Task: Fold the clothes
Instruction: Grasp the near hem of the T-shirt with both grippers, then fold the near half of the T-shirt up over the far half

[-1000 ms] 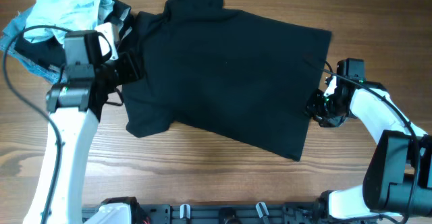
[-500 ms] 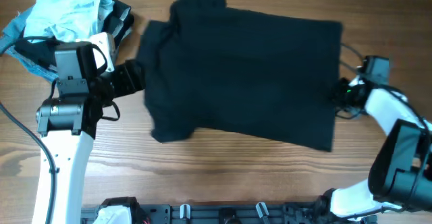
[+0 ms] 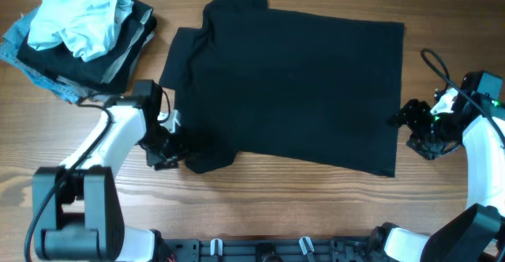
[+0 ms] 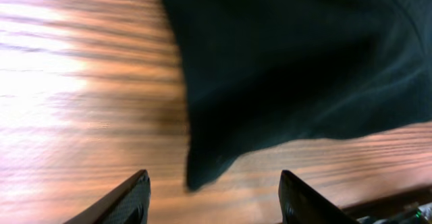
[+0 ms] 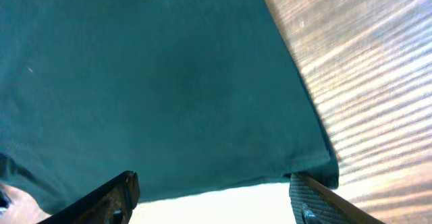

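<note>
The near corner of the T-shirt's hem (image 3: 387,172) (image 5: 329,170) lies below my right gripper and closer to my base, so the gripper moves back and down onto it next.
A black T-shirt (image 3: 292,80) lies spread flat on the wooden table, collar to the left, hem to the right. My left gripper (image 3: 175,153) is low at the shirt's front-left sleeve, open, with the sleeve tip (image 4: 202,170) just ahead of the fingers (image 4: 212,200). My right gripper (image 3: 412,128) is beside the shirt's right hem, open and empty; the shirt (image 5: 155,82) fills its view in front of the fingers (image 5: 212,193).
A pile of clothes (image 3: 79,37) with a light blue garment on top sits at the back left corner. A black cable (image 3: 438,65) loops above the right arm. Bare wood (image 3: 276,203) runs along the front edge.
The shirt was dragged to the right and laid flat. Both grippers let go of it. The left arm swung down to the front-left sleeve; the right gripper drew back off the hem.
</note>
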Available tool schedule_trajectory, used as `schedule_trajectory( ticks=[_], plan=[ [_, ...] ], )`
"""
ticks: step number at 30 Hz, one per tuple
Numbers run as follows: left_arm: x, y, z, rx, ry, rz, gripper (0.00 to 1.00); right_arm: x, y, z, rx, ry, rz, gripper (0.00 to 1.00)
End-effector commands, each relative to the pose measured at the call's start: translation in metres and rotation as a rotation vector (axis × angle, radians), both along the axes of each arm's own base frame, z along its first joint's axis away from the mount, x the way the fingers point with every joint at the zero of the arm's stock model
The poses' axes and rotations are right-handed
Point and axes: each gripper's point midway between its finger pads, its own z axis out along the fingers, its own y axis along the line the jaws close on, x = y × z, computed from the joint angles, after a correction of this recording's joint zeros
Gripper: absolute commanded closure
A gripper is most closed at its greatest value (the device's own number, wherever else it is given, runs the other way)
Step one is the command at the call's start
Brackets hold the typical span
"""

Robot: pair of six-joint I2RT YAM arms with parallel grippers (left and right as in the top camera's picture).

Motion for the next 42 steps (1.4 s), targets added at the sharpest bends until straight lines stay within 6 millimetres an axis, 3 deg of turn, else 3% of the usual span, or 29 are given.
schedule_trajectory(
  ticks=[1, 2, 5, 6, 8, 10, 15, 18, 19, 22, 26, 28, 33, 36, 39, 42],
  plan=[
    [-0.015, -0.024, -0.015, -0.098, 0.063, -0.024, 0.4, -0.025, 0.015, -0.021, 0.055, 0.074, 0.017, 0.22],
    [-0.017, -0.027, -0.019, -0.097, 0.069, -0.037, 0.42, -0.034, 0.02, -0.03, 0.07, 0.104, 0.016, 0.22],
    [-0.007, -0.03, -0.023, -0.099, 0.021, -0.049, 0.91, -0.055, 0.023, -0.054, 0.064, 0.176, -0.013, 0.22],
    [-0.006, -0.03, -0.023, -0.099, 0.018, -0.046, 0.96, -0.067, 0.019, -0.063, 0.029, 0.229, -0.048, 0.22],
    [-0.006, -0.029, -0.023, -0.099, 0.018, -0.044, 0.96, -0.085, 0.014, -0.078, -0.018, 0.307, -0.118, 0.25],
    [-0.007, -0.029, -0.023, -0.099, 0.019, -0.045, 0.96, -0.089, 0.015, -0.089, -0.02, 0.311, -0.166, 0.28],
    [-0.004, -0.026, -0.013, -0.1, 0.009, -0.029, 0.96, -0.072, 0.015, -0.102, -0.005, 0.212, -0.195, 0.49],
    [0.003, -0.02, 0.001, -0.102, -0.021, 0.001, 0.96, -0.044, 0.025, -0.094, 0.049, 0.04, -0.029, 0.9],
    [0.009, -0.015, 0.01, -0.102, -0.045, 0.02, 0.96, -0.04, 0.03, -0.089, 0.073, 0.006, 0.016, 0.96],
    [0.021, -0.006, 0.036, -0.103, -0.13, 0.057, 0.96, -0.038, 0.03, -0.066, 0.09, 0.035, 0.02, 0.96],
    [0.026, -0.004, 0.07, -0.104, -0.263, 0.085, 0.96, -0.037, 0.015, -0.024, 0.03, 0.084, -0.055, 0.96],
    [0.026, -0.004, 0.098, -0.108, -0.355, 0.148, 0.96, -0.038, 0.009, -0.003, -0.01, 0.085, -0.073, 0.96],
    [0.006, -0.002, 0.143, -0.108, -0.498, 0.208, 0.96, -0.068, 0.02, 0.032, -0.021, 0.11, -0.067, 0.96],
    [0.009, 0.013, 0.15, -0.029, -0.568, 0.246, 0.96, -0.056, 0.01, 0.036, -0.071, 0.041, -0.077, 0.96],
    [0.038, 0.013, 0.154, -0.027, -0.65, 0.235, 0.96, -0.037, -0.001, 0.028, -0.097, 0.014, -0.082, 0.96],
    [0.066, 0.013, 0.136, -0.014, -0.643, 0.204, 0.96, -0.019, -0.014, 0.006, -0.11, 0.043, -0.091, 0.96]
  ],
)
